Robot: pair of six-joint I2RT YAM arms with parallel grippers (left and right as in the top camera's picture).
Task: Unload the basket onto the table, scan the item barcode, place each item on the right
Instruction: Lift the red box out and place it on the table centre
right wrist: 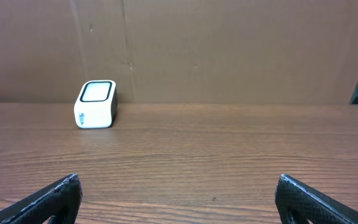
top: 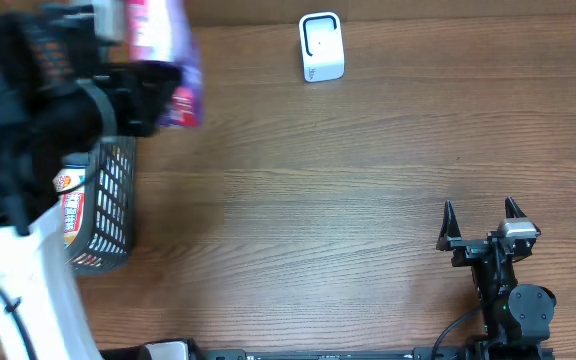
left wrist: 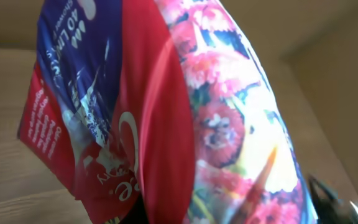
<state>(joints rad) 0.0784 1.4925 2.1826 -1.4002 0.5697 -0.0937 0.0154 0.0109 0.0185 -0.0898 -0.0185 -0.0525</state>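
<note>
The bare middle tabletop is below my left gripper and to its right in the overhead view. My left gripper needs to swing across and down next and let go of the packet there.
The item is a glossy packet in pink, red and blue with a flower print, held up in the air at the back left, above the table just right of the basket. My left gripper is shut on the packet's lower part. In the left wrist view the packet fills the picture and hides the jaws; no barcode shows on it. The white barcode scanner stands at the back middle of the table, well right of the packet, and also shows as the scanner in the right wrist view. My right gripper rests open near the front right, nothing between its fingers.
A black mesh basket sits at the left edge under my left arm, with another red and white packet inside. A brown cardboard wall closes the back of the wooden table.
</note>
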